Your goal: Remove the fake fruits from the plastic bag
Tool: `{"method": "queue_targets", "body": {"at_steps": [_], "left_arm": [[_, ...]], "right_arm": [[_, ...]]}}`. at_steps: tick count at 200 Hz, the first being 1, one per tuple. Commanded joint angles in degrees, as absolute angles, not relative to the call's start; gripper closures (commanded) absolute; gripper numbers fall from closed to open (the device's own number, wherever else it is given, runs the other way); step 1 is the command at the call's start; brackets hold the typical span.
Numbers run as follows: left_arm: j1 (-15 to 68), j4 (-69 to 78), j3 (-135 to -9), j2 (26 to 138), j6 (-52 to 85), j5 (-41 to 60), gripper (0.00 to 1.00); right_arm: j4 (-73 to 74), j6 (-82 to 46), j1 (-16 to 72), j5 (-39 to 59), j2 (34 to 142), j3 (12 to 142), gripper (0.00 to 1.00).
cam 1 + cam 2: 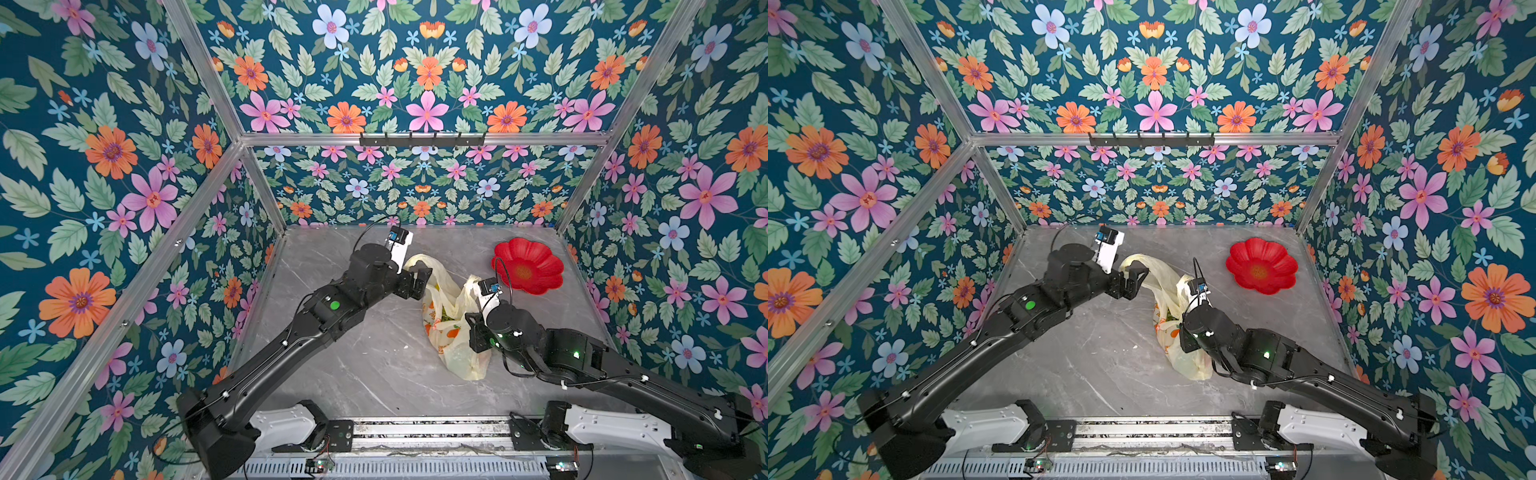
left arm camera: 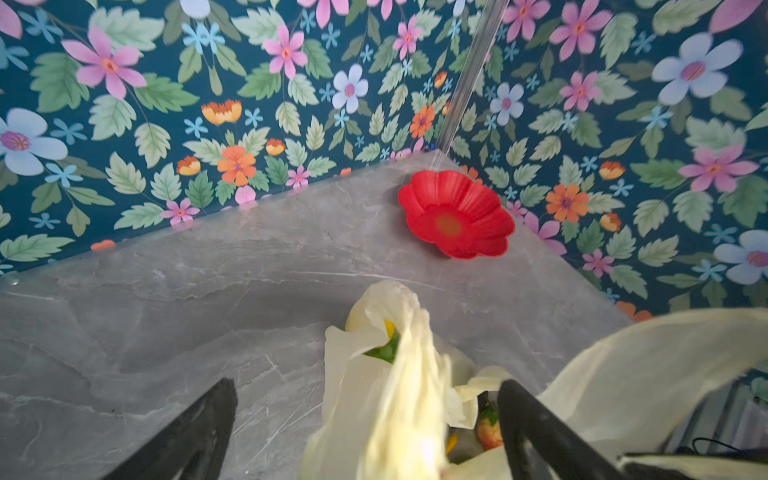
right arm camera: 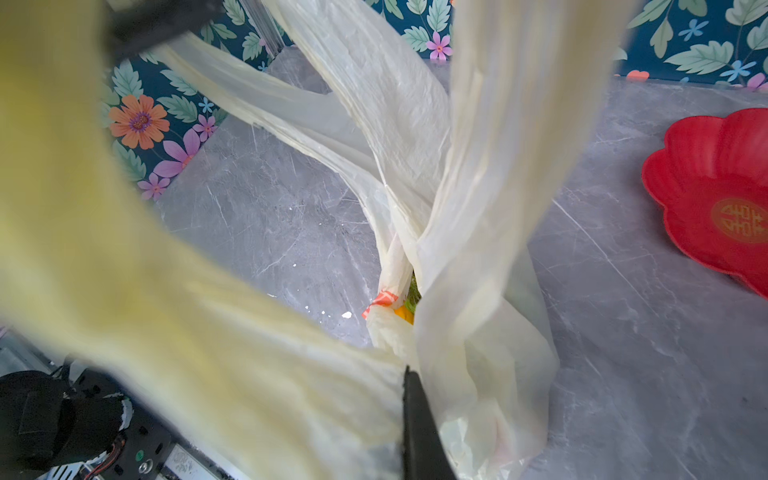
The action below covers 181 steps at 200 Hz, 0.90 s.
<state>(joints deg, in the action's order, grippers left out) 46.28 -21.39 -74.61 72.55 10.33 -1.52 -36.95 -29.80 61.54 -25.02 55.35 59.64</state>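
My right gripper draws the bag's film outward next, toward the red plate's near edge [image 1: 1246, 285] [image 3: 680, 252], and releases it there, because the bag's bunched opening hides most fruits.
The plastic bag [image 1: 451, 332] [image 1: 1177, 357] stands on the grey table between both arms, pale yellow with orange prints. Its handles are pulled up. My left gripper [image 2: 370, 415] is open at the bag's far handle [image 1: 415, 262], and a strip of handle runs between its fingers [image 2: 536, 428]. My right gripper [image 3: 405, 374] is shut on the bag's film at the near side [image 1: 477, 332]. Fake fruits show through the bag's mouth: a green one [image 2: 384, 352], a yellow one [image 2: 390, 328] and a red strawberry [image 2: 488, 432]. The rest of the fruits are hidden by the film.
A red flower-shaped plate [image 1: 528, 266] [image 1: 1262, 266] [image 2: 455, 214] [image 3: 715, 199] lies at the back right of the table, nothing in it. Flowered walls close the table [image 1: 353, 353] at the back and both sides. The arms' rail runs along the front edge.
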Motion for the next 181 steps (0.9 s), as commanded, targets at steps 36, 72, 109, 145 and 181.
{"method": "queue_targets", "body": {"at_steps": [36,72,109,145,181], "left_arm": [[46.8,-26.4,-80.8,80.4,10.2,-6.6,0.51],[44.8,-25.2,-83.2,83.1,13.9,-9.1,0.95],[33.7,-24.2,-88.4,85.6,21.7,-6.7,1.0],[26.5,-17.0,-85.9,78.8,27.1,-7.0,1.0],[26.5,-10.4,-73.9,70.3,29.1,-4.3,1.0]], "right_arm": [[-36.2,-32.0,53.5,-21.6,51.8,56.6,1.0],[-31.1,-30.0,40.2,-8.3,51.6,56.3,1.0],[-28.2,-26.8,27.1,4.1,59.1,64.6,1.0],[-30.4,-23.9,23.8,6.9,65.5,76.8,1.0],[-26.9,-25.3,23.8,9.2,64.0,71.9,1.0]]}}
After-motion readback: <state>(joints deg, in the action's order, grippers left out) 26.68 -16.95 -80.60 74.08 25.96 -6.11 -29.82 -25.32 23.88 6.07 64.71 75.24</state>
